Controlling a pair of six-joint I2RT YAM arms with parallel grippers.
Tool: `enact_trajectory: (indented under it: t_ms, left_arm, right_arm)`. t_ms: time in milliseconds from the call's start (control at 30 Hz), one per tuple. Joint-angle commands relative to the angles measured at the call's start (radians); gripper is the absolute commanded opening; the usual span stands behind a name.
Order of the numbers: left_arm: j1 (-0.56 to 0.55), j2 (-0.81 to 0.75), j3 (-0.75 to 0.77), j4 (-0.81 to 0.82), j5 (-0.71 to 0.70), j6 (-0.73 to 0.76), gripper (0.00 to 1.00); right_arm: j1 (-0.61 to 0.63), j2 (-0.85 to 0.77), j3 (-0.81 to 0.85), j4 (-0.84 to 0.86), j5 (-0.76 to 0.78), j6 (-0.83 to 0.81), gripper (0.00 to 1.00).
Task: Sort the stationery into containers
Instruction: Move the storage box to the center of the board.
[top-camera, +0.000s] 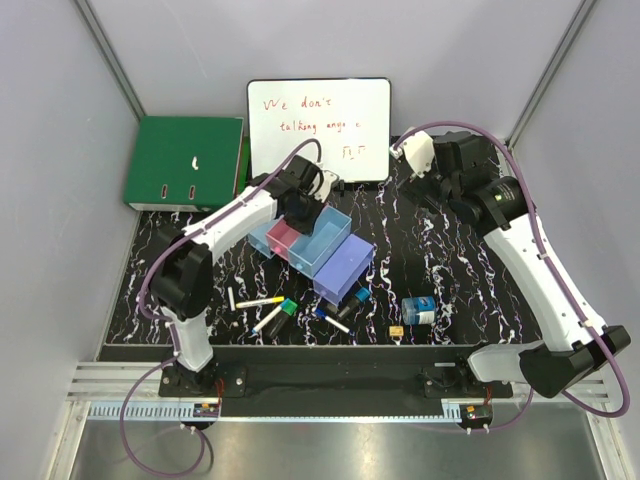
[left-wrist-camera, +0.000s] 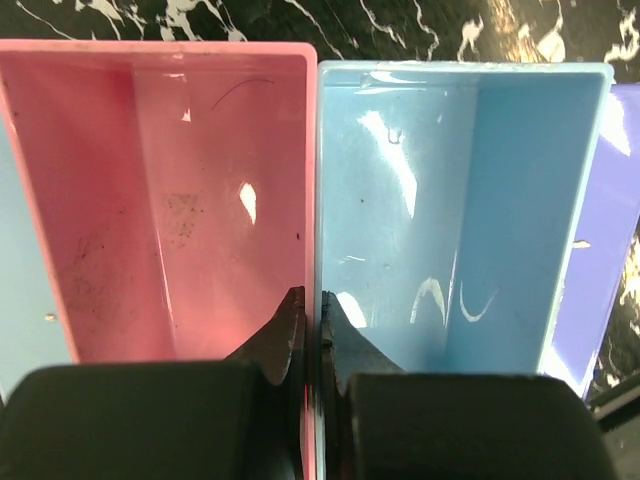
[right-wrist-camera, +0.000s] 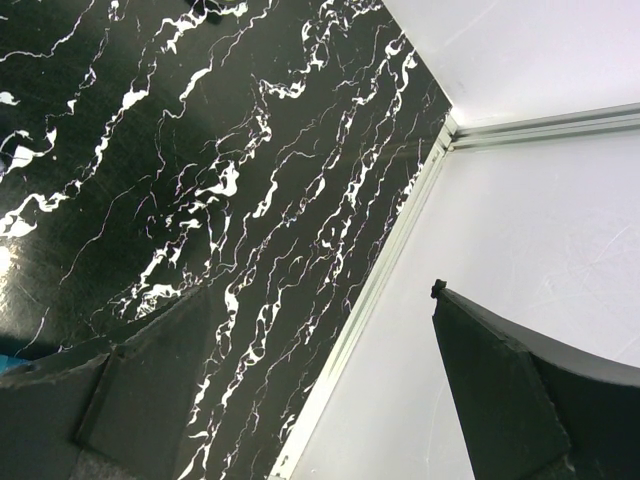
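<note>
I should move the slanted bins outward with my left gripper to the bare tabletop by the whiteboard, straighten them clear of the markers, and release.
The containers (top-camera: 345, 265) are four joined bins in mid-table: light blue, pink, light blue, purple. In the left wrist view the pink bin (left-wrist-camera: 160, 200) and the blue bin (left-wrist-camera: 450, 200) look empty. My left gripper (left-wrist-camera: 311, 300) is shut on the shared wall between them, one finger in each bin; it also shows in the top view (top-camera: 303, 212). The stationery lies in front of the bins: a yellow-white pen (top-camera: 258, 301), a green-capped marker (top-camera: 288, 308), a blue-white cylinder (top-camera: 420, 310) and a tiny yellow piece (top-camera: 396, 330). My right gripper (right-wrist-camera: 320, 300) is open and empty at the back right.
A whiteboard (top-camera: 320, 130) stands at the back. A green binder (top-camera: 185, 162) lies at the back left. The right wrist view shows the table's metal edge (right-wrist-camera: 380, 290) and the white wall beyond it. More short markers (top-camera: 335, 315) lie near the purple bin's front.
</note>
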Motion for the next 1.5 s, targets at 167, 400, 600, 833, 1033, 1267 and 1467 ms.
enact_trajectory:
  t_ms: [167,400,600,833,1033,1267,1467]
  left_arm:
    - [0.011,0.113,0.066,0.094,-0.030,-0.145,0.00]
    - [0.024,0.214,0.143,0.092,-0.058,-0.220,0.00]
    - [0.040,0.289,0.170,0.092,-0.066,-0.251,0.00]
    - [0.054,0.357,0.216,0.089,-0.064,-0.266,0.00]
    - [0.054,0.376,0.247,0.074,-0.162,-0.243,0.00]
    - [0.054,0.416,0.266,0.048,-0.171,-0.240,0.00]
    - [0.054,0.482,0.301,0.031,-0.145,-0.240,0.00]
  right_arm:
    - [-0.005,-0.021,-0.017,0.014,-0.011,0.019,1.00]
    - [-0.005,-0.027,-0.045,0.014,-0.018,0.019,1.00]
    - [-0.005,-0.027,-0.065,0.014,-0.023,0.015,1.00]
    - [-0.005,-0.024,-0.077,0.013,-0.034,0.026,1.00]
    - [-0.005,-0.019,-0.081,0.016,-0.047,0.030,1.00]
    - [-0.007,-0.013,-0.078,0.016,-0.061,0.036,1.00]
    - [-0.005,-0.010,-0.081,0.018,-0.066,0.038,1.00]
